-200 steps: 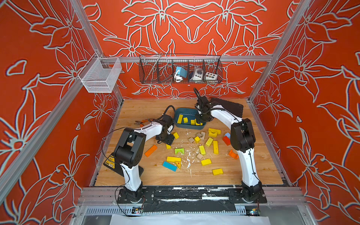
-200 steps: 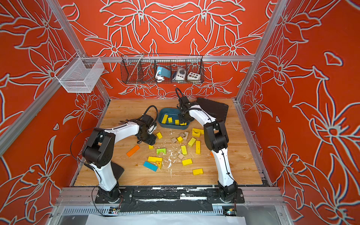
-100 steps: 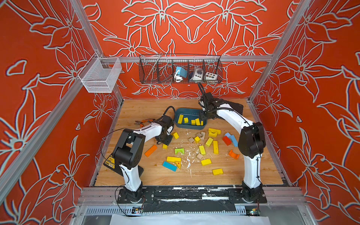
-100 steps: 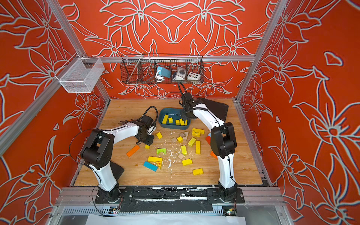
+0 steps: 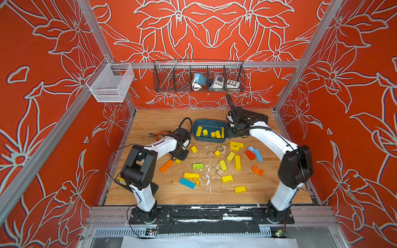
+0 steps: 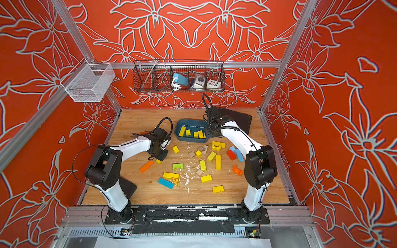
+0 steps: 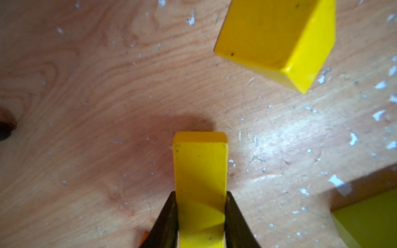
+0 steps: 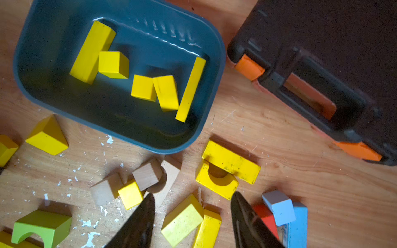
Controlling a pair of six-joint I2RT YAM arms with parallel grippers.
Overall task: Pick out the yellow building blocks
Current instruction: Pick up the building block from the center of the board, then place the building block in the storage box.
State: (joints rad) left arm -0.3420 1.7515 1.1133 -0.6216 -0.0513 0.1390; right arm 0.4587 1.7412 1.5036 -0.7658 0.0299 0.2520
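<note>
Next, my left gripper will move up and outward, then down into the dark teal bin (image 5: pixel 209 140), to release the small yellow block where other yellow blocks lie.
Several yellow building blocks (image 5: pixel 209 133) lie in the dark teal bin (image 5: pixel 209 140); several more (image 5: pixel 236 162) are scattered across the wooden table in both top views. My left gripper (image 7: pixel 200 193) is down at the table left of the pile, shut on a small yellow block (image 7: pixel 200 163), which shows in a top view too (image 6: pixel 158 161). Another yellow block (image 7: pixel 277 40) lies just beyond it. My right gripper (image 8: pixel 192 194) is open beside the bin's right end, above a yellow arch (image 8: pixel 217 182) and two yellow bars (image 8: pixel 182 221), holding nothing.
A black tool case (image 5: pixel 257 117) lies behind the right arm, and pliers (image 5: pixel 156 134) behind the left. Among the yellow pieces are a lime-green arch (image 5: pixel 197 166), an orange bar (image 5: pixel 166 165), a blue bar (image 5: pixel 187 183), red and blue blocks (image 5: pixel 250 154) and tan blocks (image 8: pixel 148 174).
My left gripper has closed on the small yellow block. My right arm has swung from over the bin to its right end, over the loose blocks.
</note>
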